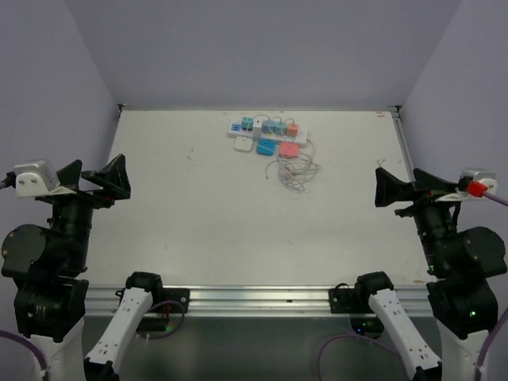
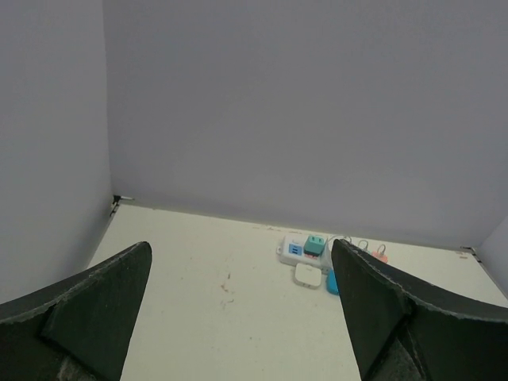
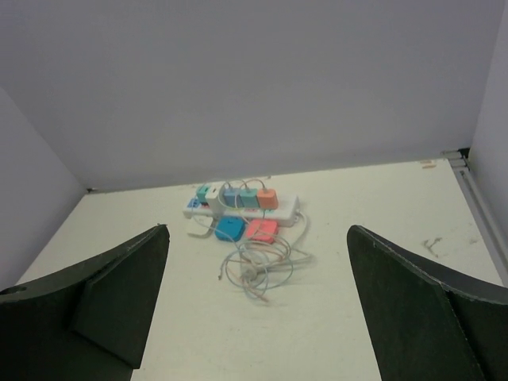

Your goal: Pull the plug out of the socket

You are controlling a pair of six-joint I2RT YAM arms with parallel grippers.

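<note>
Next I will move my right gripper outward and down to close around the socket's white cable, since the cable bends clear of the plug cubes there.
The socket, a long white power strip, lies at the far middle of the table. Several plug cubes stand in it: teal, white, blue, teal and orange. It also shows in the right wrist view and in the left wrist view. My left gripper is open and empty, raised at the near left, far from the strip. My right gripper is open and empty, raised at the near right, also far from it.
Loose white, blue and pink cubes lie just in front of the strip. A tangle of thin cables lies nearer still. Walls enclose the table on three sides.
</note>
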